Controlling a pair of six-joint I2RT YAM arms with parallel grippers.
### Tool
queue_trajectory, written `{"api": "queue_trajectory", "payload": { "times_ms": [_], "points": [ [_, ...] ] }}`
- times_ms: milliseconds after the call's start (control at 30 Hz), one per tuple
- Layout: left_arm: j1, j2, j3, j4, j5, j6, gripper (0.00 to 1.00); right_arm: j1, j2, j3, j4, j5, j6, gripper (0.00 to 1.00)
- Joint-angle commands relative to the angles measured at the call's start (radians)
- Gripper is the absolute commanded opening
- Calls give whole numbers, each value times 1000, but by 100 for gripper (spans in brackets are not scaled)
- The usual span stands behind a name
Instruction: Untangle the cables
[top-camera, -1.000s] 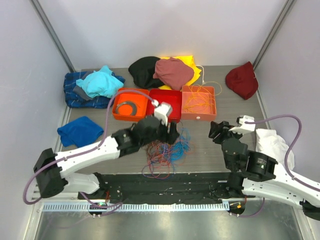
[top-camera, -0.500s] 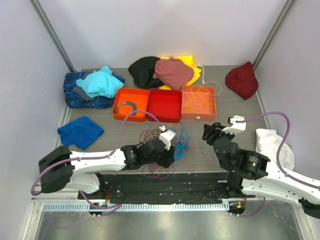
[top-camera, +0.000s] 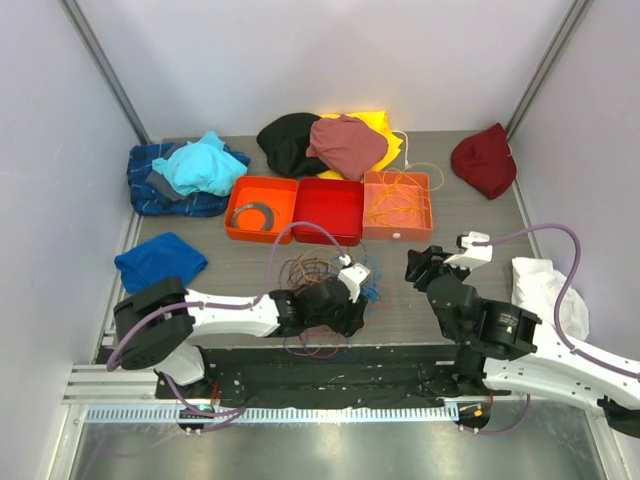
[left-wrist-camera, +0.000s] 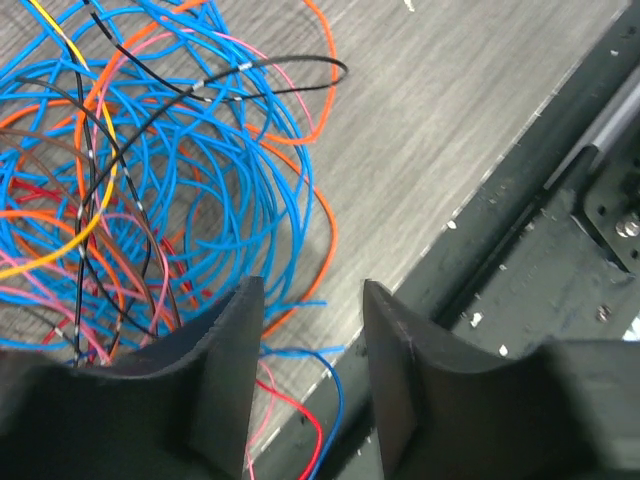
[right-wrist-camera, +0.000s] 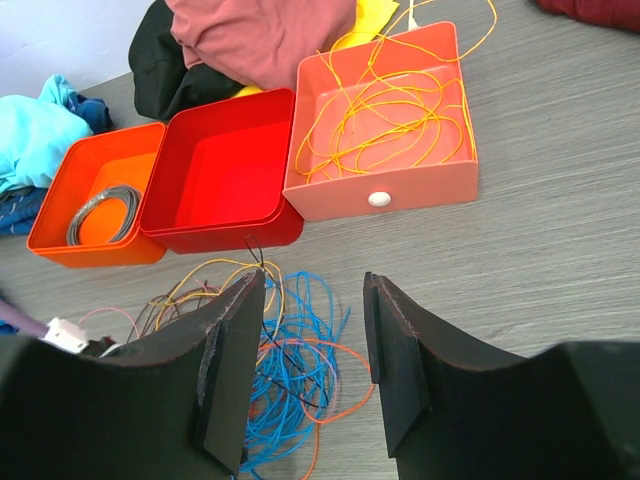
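The right gripper moves across toward the blue wires to its left in the top view next, since its fingers are open and empty.
The cables (top-camera: 303, 270) lie in one loose tangle of blue, orange, pink, yellow and black wire on the grey table, in front of the red tray. My left gripper (top-camera: 350, 312) sits low over the tangle's near right side, by the table's front edge. In the left wrist view its jaws (left-wrist-camera: 310, 300) stand open, and a blue and a red wire (left-wrist-camera: 318, 420) run loosely through the gap, touched by neither jaw. The tangle (left-wrist-camera: 150, 150) spreads up and to the left there. My right gripper (top-camera: 416, 267) hangs open to the right of the cables (right-wrist-camera: 290, 360), holding nothing (right-wrist-camera: 312, 285).
Three trays stand behind the tangle: an orange one (top-camera: 240, 228) with a grey coil, a red one (top-camera: 328, 236), and a salmon one (top-camera: 398, 235) with thin yellow wires. Cloths lie around: blue (top-camera: 160, 262), teal (top-camera: 200, 165), maroon (top-camera: 345, 145), dark red (top-camera: 483, 160), white (top-camera: 545, 285). A black rail (left-wrist-camera: 540, 260) borders the near edge.
My left arm has swung from beside the red tray down toward the near edge of the tangle, and its jaws have narrowed. The right gripper shifted a little left, then held still.
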Motion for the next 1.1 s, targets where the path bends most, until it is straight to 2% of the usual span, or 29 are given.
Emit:
{"api": "queue_trajectory", "payload": {
  "times_ms": [0,33,67,200,233,267,367,533,633,733,867,900,1067],
  "points": [
    [-2,42,52,58,-38,11,38,3,-14,3,5,26,28,52],
    [-3,45,54,59,-39,10,31,3,-15,3,2,24,29,52],
    [-2,44,52,62,-38,11,17,1,-15,1,0,23,30,52],
    [-2,25,46,56,-65,14,9,3,-22,-5,-4,18,42,52],
    [-2,18,40,53,-76,16,3,3,-23,-8,-4,17,45,52],
    [-2,7,37,50,-81,19,0,1,-22,-8,-6,14,47,52],
    [-2,-88,19,29,-101,27,0,1,-18,-8,-6,12,52,52],
    [-2,-398,52,-130,-182,76,0,3,-5,-3,3,4,47,52],
    [-2,-556,138,-238,-275,129,0,3,15,-8,29,-31,27,51],
    [-2,-639,273,-319,-357,196,0,3,44,-20,99,-109,-10,50],
    [-2,-627,492,-471,-427,281,0,1,69,-46,242,-258,-89,49],
    [-2,-613,587,-494,-449,293,0,1,84,-53,276,-291,-108,49],
    [-2,-512,807,-553,-509,379,0,3,165,-16,397,-451,-195,49]
  ]
}}
